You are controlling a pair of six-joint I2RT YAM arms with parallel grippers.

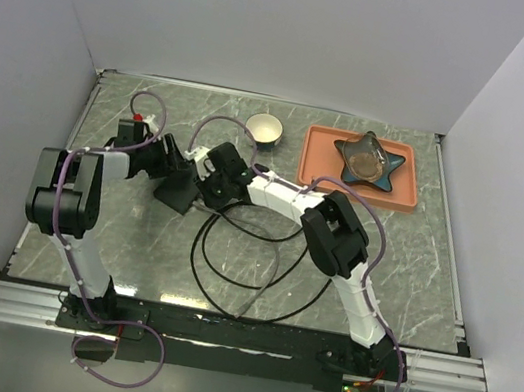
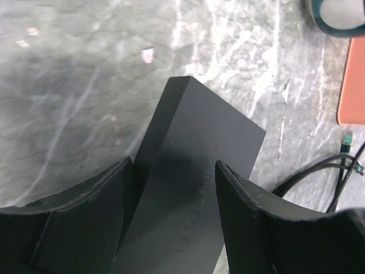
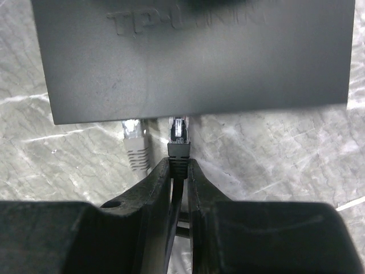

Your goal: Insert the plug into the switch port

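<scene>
My right gripper keeps hold of the boot next while my left gripper moves the switch (image 1: 192, 204) (image 3: 179, 116) toward it, then opens to release the boot, as the plug's clear tip still shows outside the switch.
The black switch (image 1: 177, 191) lies on the marble table, its lettered top facing up (image 3: 194, 57). My left gripper (image 1: 167, 171) straddles it (image 2: 194, 154), one finger (image 2: 108, 200) by its side face and the other (image 2: 245, 211) over its top, but it is part open, not shut on the switch (image 2: 174, 162). My right gripper (image 1: 205, 186) is shut (image 3: 179, 161) on the black boot of the plug (image 3: 178, 134). The plug's clear tip sits at the switch's front edge, going under it. The ports themselves are hidden below that edge.
A grey plug (image 3: 134, 142) sits in the switch just left of mine. The black cable (image 1: 228, 271) loops across the table toward the near edge. Behind are a white bowl (image 1: 264, 128) and an orange tray (image 1: 315, 180) holding a star-shaped dish (image 1: 370, 159).
</scene>
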